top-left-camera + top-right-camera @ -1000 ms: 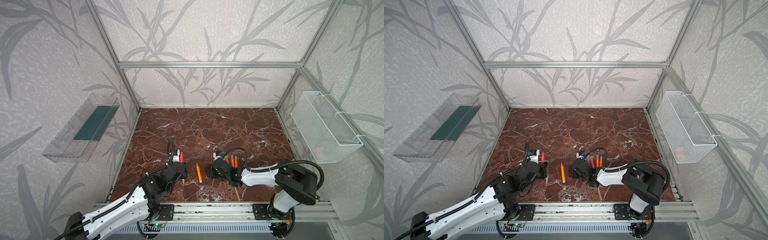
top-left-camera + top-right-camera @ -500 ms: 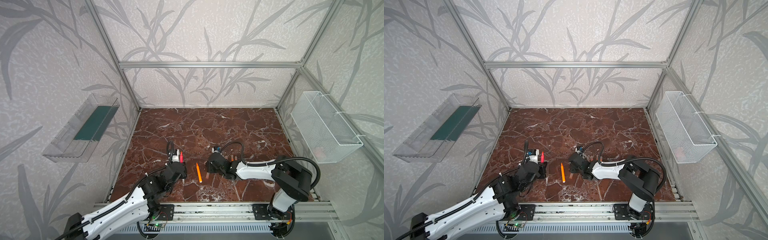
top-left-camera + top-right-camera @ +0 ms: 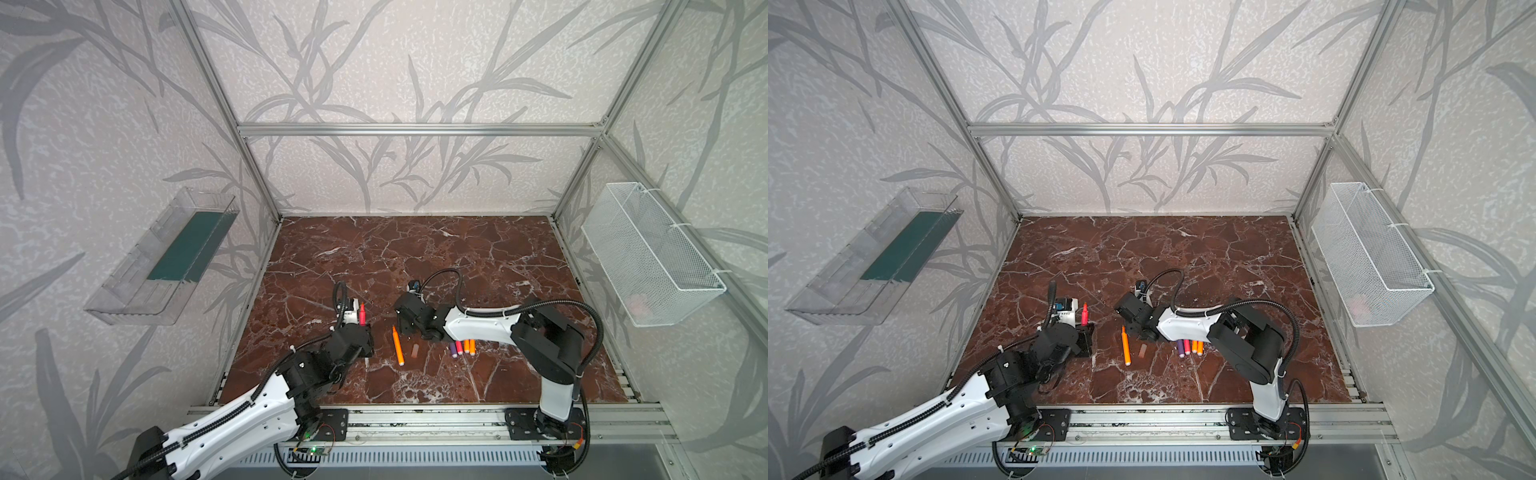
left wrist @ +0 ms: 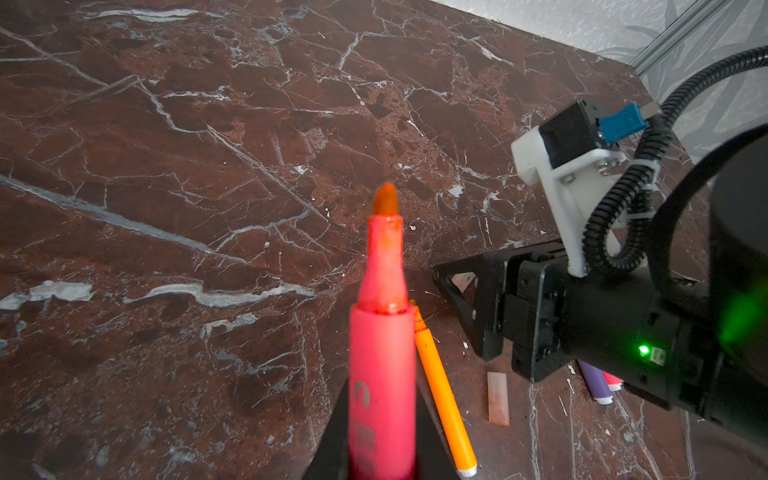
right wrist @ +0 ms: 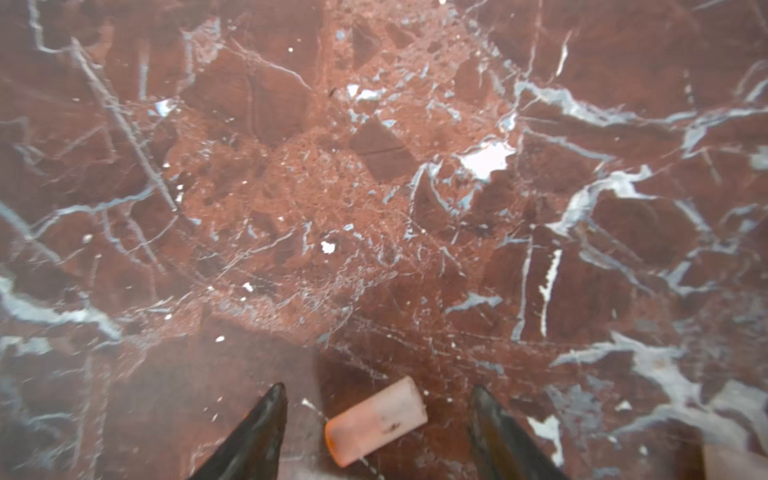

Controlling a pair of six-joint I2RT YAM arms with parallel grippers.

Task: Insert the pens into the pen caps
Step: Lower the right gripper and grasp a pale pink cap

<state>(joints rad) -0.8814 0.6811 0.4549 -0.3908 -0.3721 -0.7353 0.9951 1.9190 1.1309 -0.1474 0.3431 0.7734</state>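
Note:
The pale pink pen cap [image 5: 376, 421] is still below the open fingers, so my right gripper should next lower to the table and close on that cap.
My left gripper [image 3: 362, 330] [image 3: 1086, 331] [image 4: 382, 457] is shut on a pink-red pen [image 3: 362, 312] [image 3: 1084, 313] [image 4: 382, 353], held with its tip pointing to the back. My right gripper [image 3: 407, 332] [image 3: 1136, 332] [image 5: 377, 390] hangs open just above one pale pink pen cap [image 3: 414, 350] [image 3: 1142, 350] [image 4: 498, 398] [image 5: 376, 419]. That cap lies on the marble floor between the fingertips, touching neither. An orange pen [image 3: 397, 345] [image 3: 1126, 345] [image 4: 444, 395] lies left of the cap. A purple pen [image 3: 453, 350] [image 3: 1180, 348], a pink pen [image 3: 459, 347] and two orange pens [image 3: 469, 345] lie side by side, partly under the right arm.
A clear plastic tray [image 3: 166, 266] hangs on the left wall and a white wire basket [image 3: 648, 257] on the right wall. The aluminium base rail [image 3: 415, 415] runs along the front edge of the marble floor [image 3: 415, 257].
My right arm has swung left and back from over the group of pens, and its jaws have widened. The cap now shows on the floor. The left arm has not moved.

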